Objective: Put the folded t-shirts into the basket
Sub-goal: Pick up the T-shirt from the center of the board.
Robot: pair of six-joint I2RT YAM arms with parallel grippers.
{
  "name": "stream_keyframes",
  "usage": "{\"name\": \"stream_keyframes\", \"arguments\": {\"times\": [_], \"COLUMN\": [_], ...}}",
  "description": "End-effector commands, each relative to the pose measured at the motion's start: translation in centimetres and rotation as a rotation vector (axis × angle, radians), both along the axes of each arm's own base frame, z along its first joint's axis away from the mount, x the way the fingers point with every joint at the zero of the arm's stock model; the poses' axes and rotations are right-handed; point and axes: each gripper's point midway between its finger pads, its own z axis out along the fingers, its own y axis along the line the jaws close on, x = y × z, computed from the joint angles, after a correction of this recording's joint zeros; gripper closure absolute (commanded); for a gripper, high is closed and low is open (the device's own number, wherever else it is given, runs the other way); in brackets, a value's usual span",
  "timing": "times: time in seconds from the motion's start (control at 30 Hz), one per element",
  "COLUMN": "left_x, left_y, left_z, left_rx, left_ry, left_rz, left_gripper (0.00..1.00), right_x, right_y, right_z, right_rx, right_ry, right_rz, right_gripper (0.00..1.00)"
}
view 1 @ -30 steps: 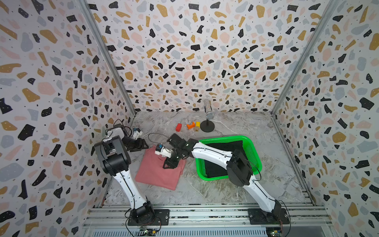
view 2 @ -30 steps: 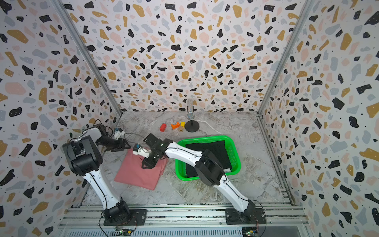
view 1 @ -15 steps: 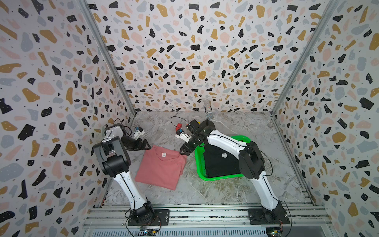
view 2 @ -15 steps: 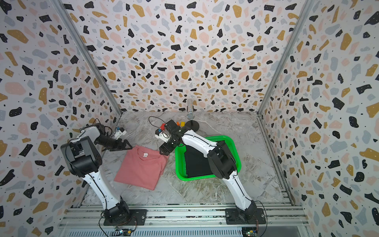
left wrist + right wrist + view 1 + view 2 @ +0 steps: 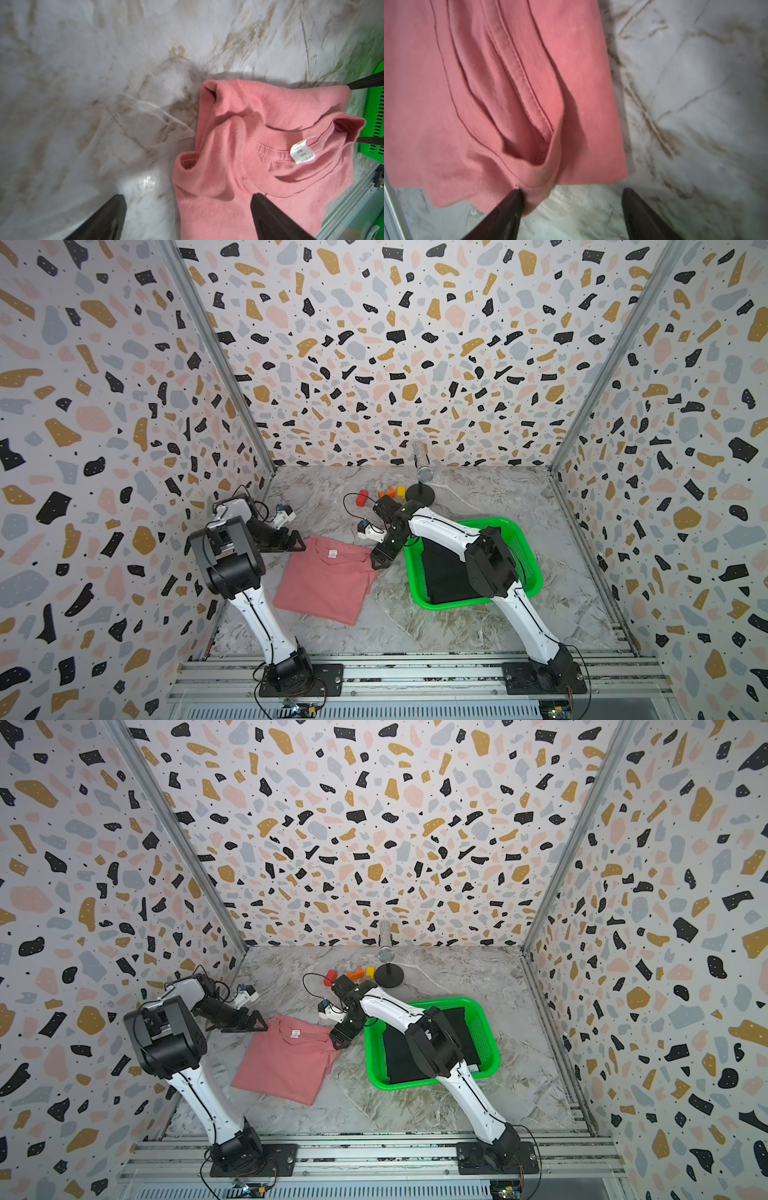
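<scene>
My right gripper stays low and eases in onto the pink shirt's far corner by the basket next, then closes, as the shirt's edge there faces the gripper's open fingers.
A dusty pink folded t-shirt (image 5: pixel 328 583) (image 5: pixel 286 1060) lies flat on the marble table, its white neck tag facing up. To its right stands the green basket (image 5: pixel 525 556) (image 5: pixel 490 1048) with a black folded t-shirt (image 5: pixel 444 576) inside, partly hidden by the right arm. My left gripper (image 5: pixel 297 541) (image 5: pixel 187 207) is open at the pink shirt's far left corner, one finger (image 5: pixel 270 220) over the cloth and one over bare table. My right gripper (image 5: pixel 380 560) (image 5: pixel 571 199) is open at the far right corner, one fingertip (image 5: pixel 510 205) touching the hem. Neither holds anything.
A microphone on a round black stand (image 5: pixel 420 489) and small red (image 5: pixel 362 497), orange and yellow blocks sit at the back of the table. Patterned walls close in three sides. The arm bases stand on a metal rail along the front edge.
Both grippers have opened wider. The right gripper has moved from above the pink shirt to its corner on the basket side. The shirt's collar and tag now show.
</scene>
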Motion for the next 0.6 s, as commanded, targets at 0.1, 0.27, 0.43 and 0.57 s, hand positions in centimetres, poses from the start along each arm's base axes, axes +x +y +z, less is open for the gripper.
{"name": "stream_keyframes", "arguments": {"times": [0.1, 0.27, 0.43, 0.57], "left_x": [-0.9, -0.8, 0.0, 0.3], "left_y": [-1.4, -1.6, -2.5, -3.4], "left_z": [-0.3, -0.9, -0.7, -1.2], "left_rx": [-0.037, -0.049, -0.059, -0.05], "left_ry": [0.036, 0.043, 0.027, 0.034], "left_rz": [-0.019, -0.027, -0.047, -0.075], "left_gripper": [0.05, 0.05, 0.08, 0.12], "right_x": [-1.3, -0.1, 0.9, 1.3], "right_y": [-0.4, 1.6, 2.6, 2.1], "right_z": [3.8, 5.5, 3.8, 1.8], "right_rx": [0.047, 0.174, 0.181, 0.136], "right_ry": [0.05, 0.065, 0.063, 0.037], "right_rz": [0.006, -0.003, -0.008, 0.003], "right_gripper": [0.18, 0.17, 0.17, 0.18]}}
